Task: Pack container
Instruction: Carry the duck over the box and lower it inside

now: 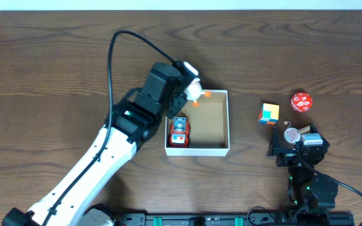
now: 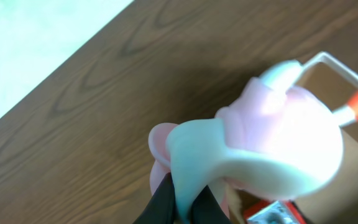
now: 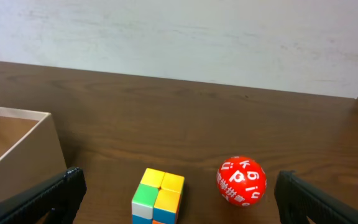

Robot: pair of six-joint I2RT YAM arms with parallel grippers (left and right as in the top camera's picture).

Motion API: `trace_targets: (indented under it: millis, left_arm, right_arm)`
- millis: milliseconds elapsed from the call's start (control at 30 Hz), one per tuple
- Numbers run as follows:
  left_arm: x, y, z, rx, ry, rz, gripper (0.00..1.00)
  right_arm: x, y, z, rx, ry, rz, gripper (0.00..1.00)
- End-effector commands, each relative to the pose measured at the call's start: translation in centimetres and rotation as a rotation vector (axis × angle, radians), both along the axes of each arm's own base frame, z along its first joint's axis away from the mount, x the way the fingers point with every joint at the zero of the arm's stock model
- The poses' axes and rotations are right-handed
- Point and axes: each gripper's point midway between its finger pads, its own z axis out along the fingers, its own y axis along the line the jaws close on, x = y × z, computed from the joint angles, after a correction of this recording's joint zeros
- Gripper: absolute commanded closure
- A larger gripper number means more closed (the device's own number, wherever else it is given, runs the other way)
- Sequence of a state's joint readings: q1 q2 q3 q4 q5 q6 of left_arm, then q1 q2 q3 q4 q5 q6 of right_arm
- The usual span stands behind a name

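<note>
The spot on the container's bottom beyond the red toy car is empty, so my left gripper needs to lower the pink soft toy there next and let it go.
The container (image 1: 225,148) is a white-walled box with a brown inside, at the table's middle. A red toy car (image 1: 179,132) lies in its left side. My left gripper (image 1: 191,83) is shut on a white and pink soft toy (image 1: 195,91) with orange feet, held over the container's back left corner. In the left wrist view the toy (image 2: 272,137) is at the centre and right, pinched between the black fingers (image 2: 188,202). My right gripper (image 3: 179,193) is open and empty, near a colour cube (image 3: 158,196) and a red ball (image 3: 241,180).
The colour cube (image 1: 269,113) and the red ball with white letters (image 1: 301,101) lie right of the container. The container's wall (image 3: 17,149) shows at the left of the right wrist view. The right arm's base (image 1: 300,147) sits at the front right.
</note>
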State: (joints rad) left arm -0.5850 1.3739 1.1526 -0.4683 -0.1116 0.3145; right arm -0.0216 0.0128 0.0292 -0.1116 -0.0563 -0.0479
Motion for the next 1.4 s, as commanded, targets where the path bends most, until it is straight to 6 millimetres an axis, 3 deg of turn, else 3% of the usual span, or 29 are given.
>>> trace_targets:
  millis: [0,367,800,1367]
  left_arm:
    - [0.3,-0.9,-0.2,0.001,0.001,-0.013,0.94]
    - [1.0,-1.5,-4.1,-0.070,0.127,0.126,0.94]
    - [0.5,-1.2,-4.9,-0.151,0.193,0.246,0.94]
    - [-1.0,-0.9,-6.7,-0.106,0.247,0.241,0.94]
  right_arm:
    - [0.0,0.2,-0.1,-0.009,0.002,0.011,0.01]
    - [0.0,0.2,-0.1,-0.009,0.002,0.011,0.01]
    - [0.0,0.2,-0.1,-0.009,0.002,0.011,0.01]
    - [0.0,0.2,-0.1,-0.009,0.002,0.011,0.01]
